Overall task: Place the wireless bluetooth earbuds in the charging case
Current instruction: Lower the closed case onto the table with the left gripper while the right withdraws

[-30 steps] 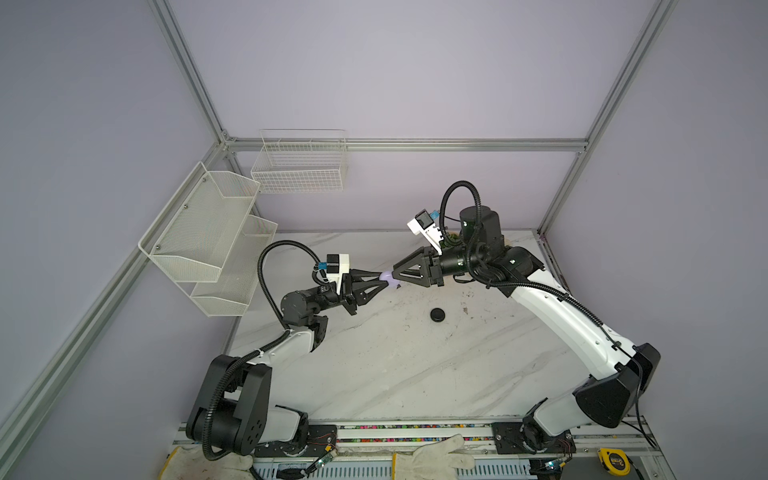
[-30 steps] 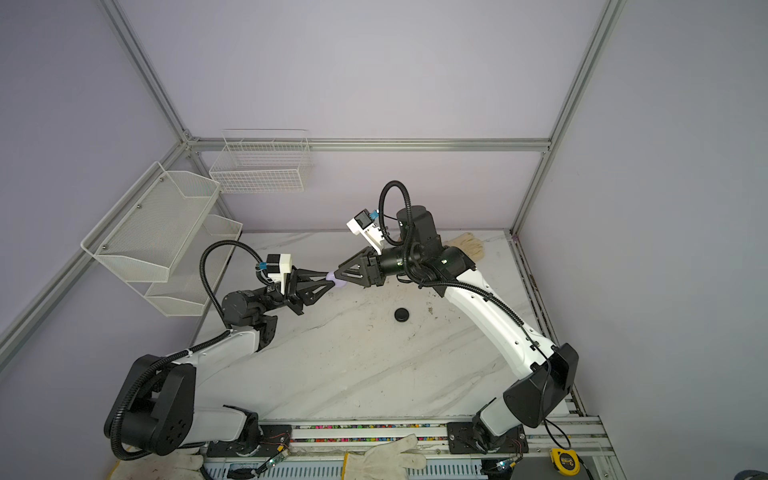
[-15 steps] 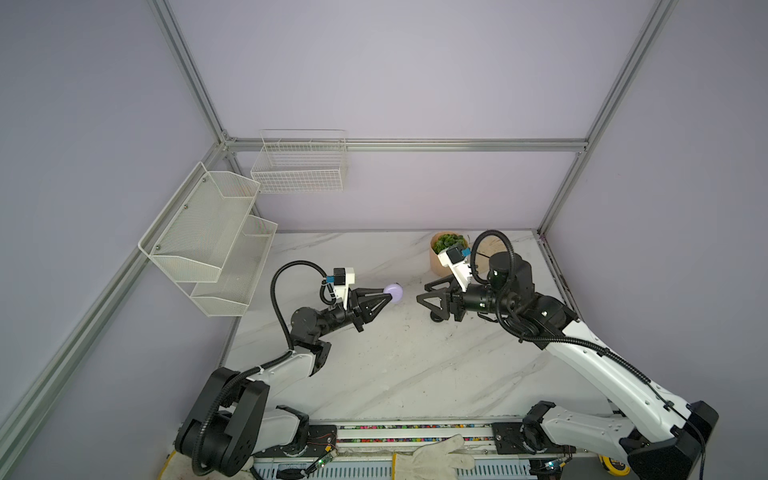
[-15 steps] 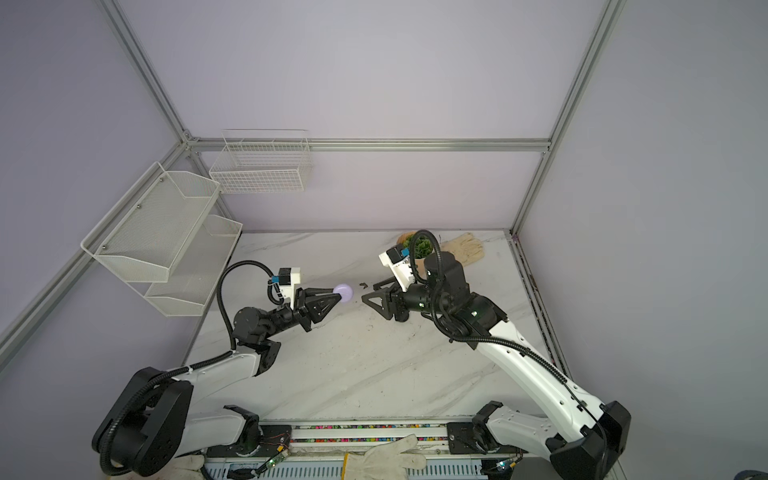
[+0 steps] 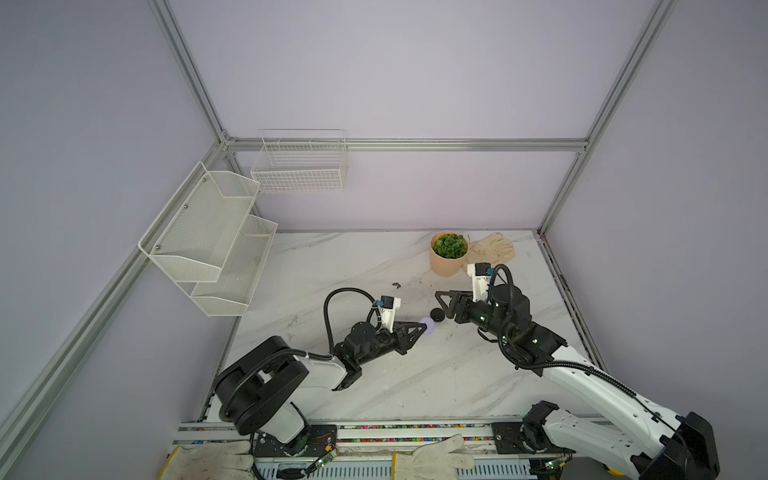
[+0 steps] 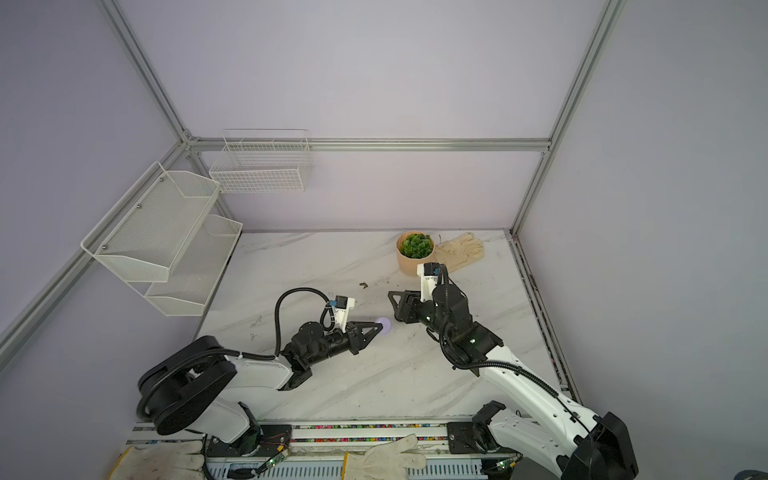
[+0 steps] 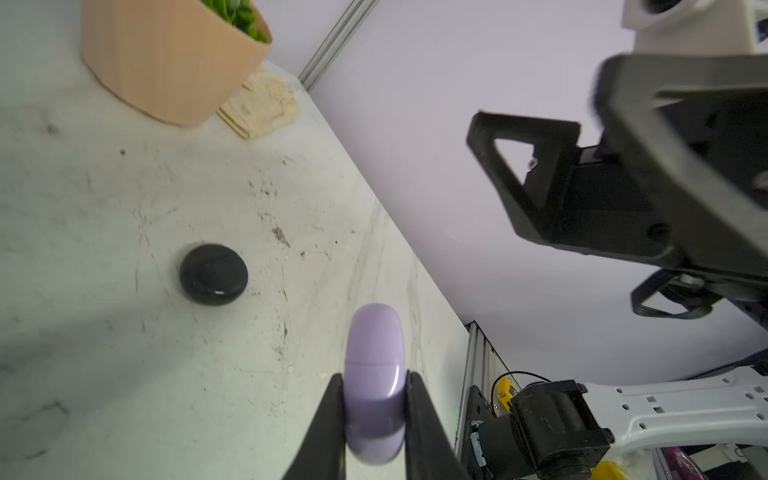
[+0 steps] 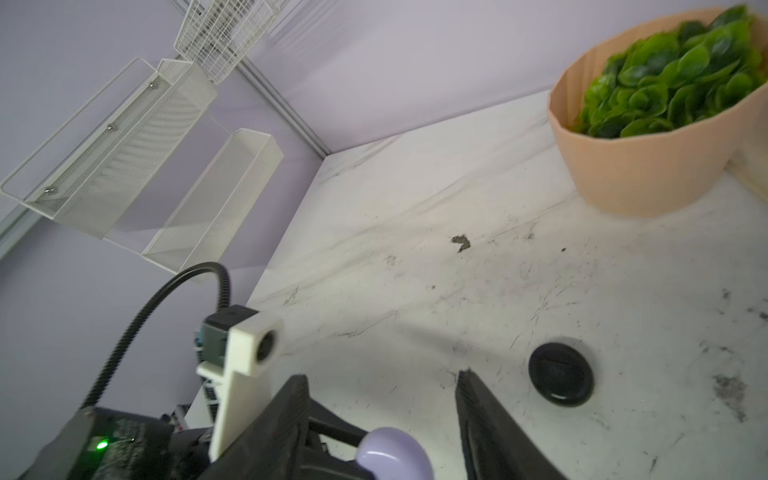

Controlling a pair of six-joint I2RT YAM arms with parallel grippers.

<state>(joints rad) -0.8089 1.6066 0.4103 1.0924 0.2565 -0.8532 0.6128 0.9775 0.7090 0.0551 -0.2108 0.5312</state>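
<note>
My left gripper needs to set the lilac case (image 7: 374,357) down and let go on the near side of the black case, because the bare marble there is clear.
A closed pale lilac round charging case (image 7: 374,357) is pinched between the fingers of my left gripper (image 5: 423,327), which is shut on it well above the marble table; it also shows in both top views (image 6: 385,325). A closed black round case (image 8: 561,380) lies on the table (image 5: 437,314) just beyond it. My right gripper (image 8: 381,378) stands open and empty, facing the lilac case (image 8: 392,455) with the black case beside one finger; in a top view it (image 5: 441,306) hovers over the black case. No earbuds are in view.
A tan pot with a green plant (image 5: 449,253) and a cream glove (image 5: 492,246) stand at the back right. A brownish debris bit (image 8: 460,242) lies mid-table. White mesh shelves (image 5: 208,237) and a wire basket (image 5: 299,166) hang on the left and back walls.
Both grippers met high over the table at the lilac case a second ago. The right one has let go, opened and drawn back; both arms have come down and nearer the front.
</note>
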